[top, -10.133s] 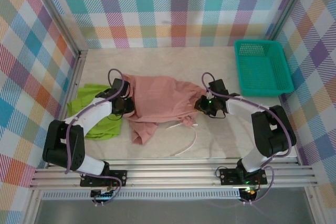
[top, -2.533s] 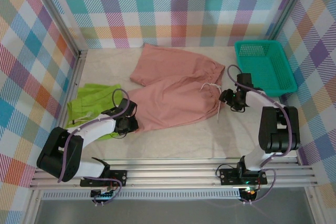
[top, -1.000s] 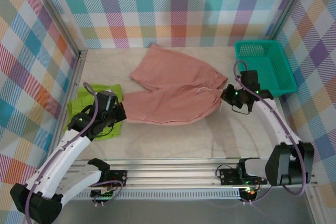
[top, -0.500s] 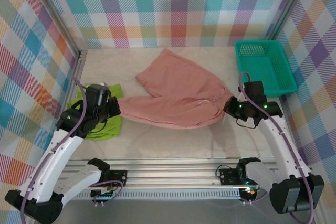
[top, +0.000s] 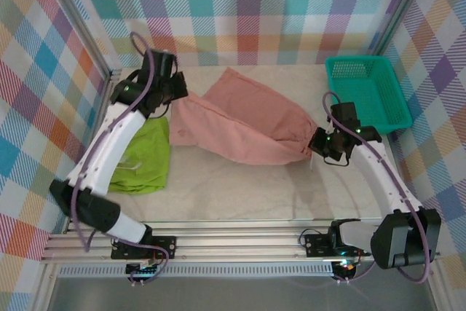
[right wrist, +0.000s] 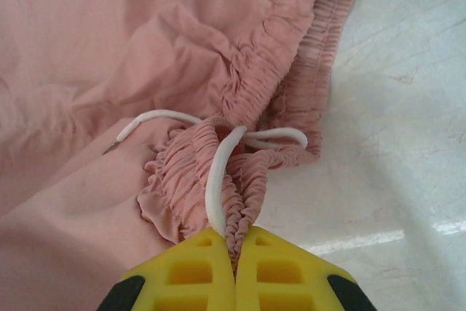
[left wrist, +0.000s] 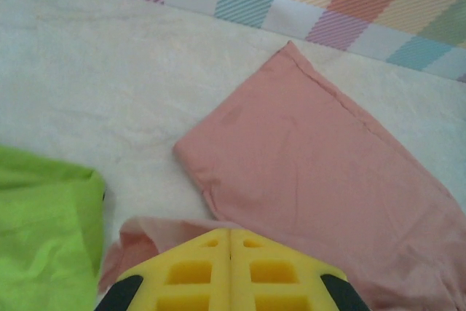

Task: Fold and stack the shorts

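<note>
The pink shorts' far corner is uncovered, so my left gripper needs to carry the leg hem outward over it, then lower and release the hem.
The dusty salmon pink shorts (top: 247,125) lie across the middle of the table, partly doubled over. My left gripper (top: 175,100) is raised at their left end, shut on a leg hem; in the left wrist view the cloth (left wrist: 328,172) hangs out from under the closed yellow fingers (left wrist: 189,271). At the right end my right gripper (top: 315,143) is shut on the gathered waistband (right wrist: 240,194) together with the white drawstring (right wrist: 217,172). The lime green shorts (top: 142,154) lie folded at the left, apart from both grippers, and their edge (left wrist: 44,231) is in the left wrist view.
A teal mesh basket (top: 364,92) stands at the back right, just beyond my right arm. Plaid walls close off the back and both sides. Bare tabletop (top: 240,187) stretches in front of the pink shorts.
My left arm has swung up and toward the back left, carrying the leg hem with it. The pink shorts have drawn together and shifted. My right gripper has also risen and moved across.
</note>
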